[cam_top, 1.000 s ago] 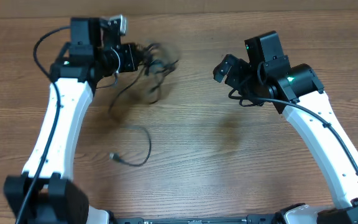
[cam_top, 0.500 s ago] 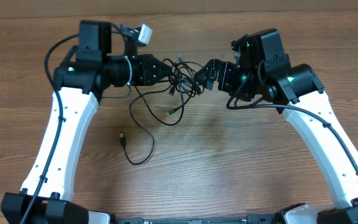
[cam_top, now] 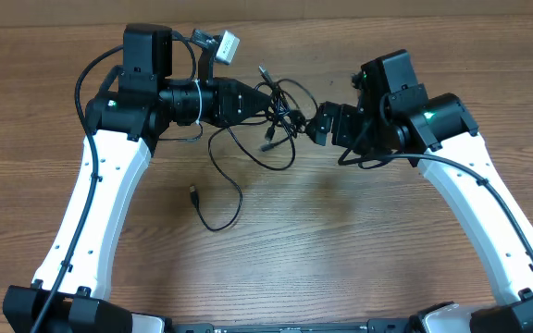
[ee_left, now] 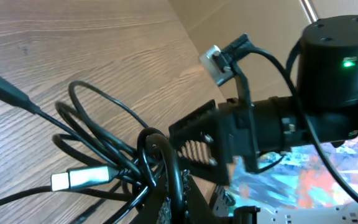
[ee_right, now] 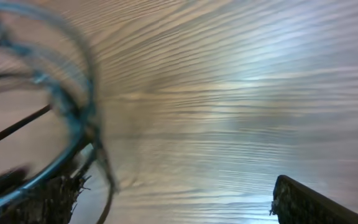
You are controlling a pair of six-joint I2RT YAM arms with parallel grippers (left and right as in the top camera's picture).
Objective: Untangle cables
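My right gripper is at the other side of the knot. My left gripper will pull away to the left in the overhead view, and the pinched piece of cable (ee_left: 166,152) will slip out of its shut fingers.
The cables (cam_top: 268,157) are a knot of thin black cords hanging above the wooden table, between the two arms. My left gripper (cam_top: 259,102) is shut on a strand of the knot. In the left wrist view its jaws (ee_left: 174,199) pinch a black cord, and a silvery plug (ee_left: 82,178) and a black plug (ee_left: 2,89) stick out to the left. One loose tail (cam_top: 220,217) trails onto the table and ends in a small plug (cam_top: 193,192). My right gripper (cam_top: 315,125) stands open just right of the knot. Blurred cable loops (ee_right: 73,93) pass by its left finger (ee_right: 42,199), with nothing between the fingers.
Thicker black arm cables loop beside the left arm (cam_top: 86,79) and under the right wrist (cam_top: 368,157). A small silvery-white camera (cam_top: 225,43) sticks up from the left wrist. The table's far edge (cam_top: 340,11) runs along the top.
My left gripper has carried the knot to the right, dragging the loose tail with it. The right gripper came in toward the knot, then drew back slightly down and right.
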